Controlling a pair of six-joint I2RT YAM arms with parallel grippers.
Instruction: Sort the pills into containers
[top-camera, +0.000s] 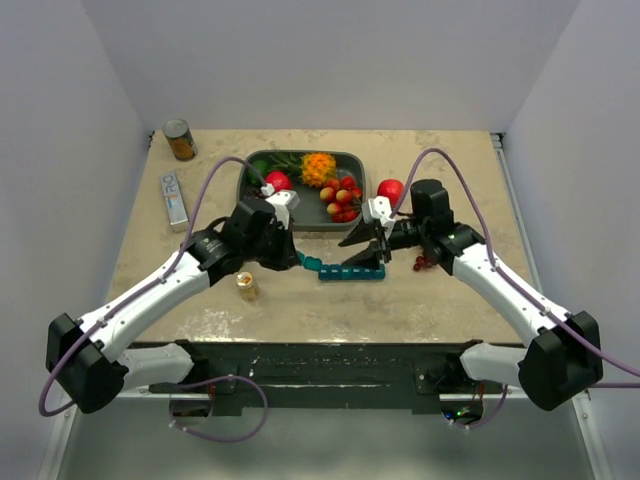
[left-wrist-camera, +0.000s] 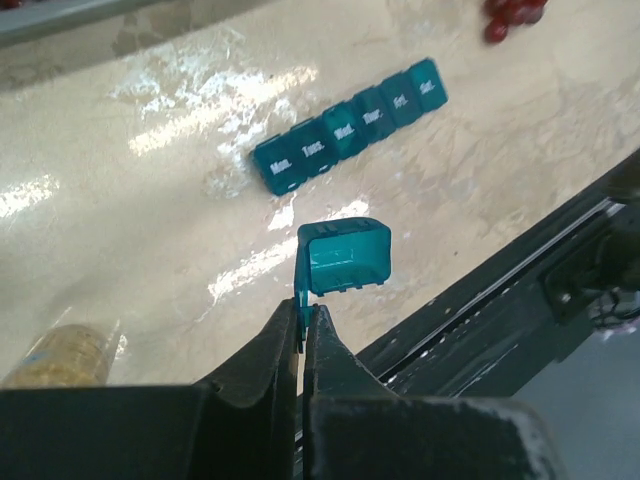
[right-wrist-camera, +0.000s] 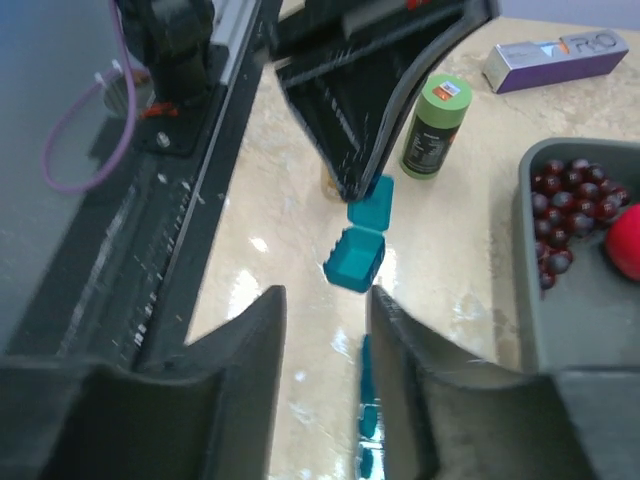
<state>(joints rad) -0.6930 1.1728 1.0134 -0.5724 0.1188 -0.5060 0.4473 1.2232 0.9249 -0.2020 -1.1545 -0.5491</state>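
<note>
The left gripper moves down and back next to release the separated teal container, as the tabletop by the strip's Mon end (top-camera: 312, 298) (left-wrist-camera: 268, 256) is bare and lies below.
A teal strip of several day-labelled containers (top-camera: 352, 271) lies on the table in front of the tray; it also shows in the left wrist view (left-wrist-camera: 350, 130). My left gripper (left-wrist-camera: 303, 310) is shut on the open lid of a single separated teal container (left-wrist-camera: 345, 255) and holds it just left of the strip (top-camera: 311, 265). My right gripper (right-wrist-camera: 327, 295) is open and empty above the strip's right part (top-camera: 372, 250). The held container (right-wrist-camera: 355, 258) hangs open in front of it. A small amber pill bottle (top-camera: 246, 286) stands by the left arm.
A grey tray (top-camera: 250, 170) of fruit stands at the back middle. A red apple (top-camera: 391, 189) and dark red grapes (top-camera: 428, 264) lie near the right arm. A tin can (top-camera: 180, 140) and a flat box (top-camera: 174, 198) are at the back left.
</note>
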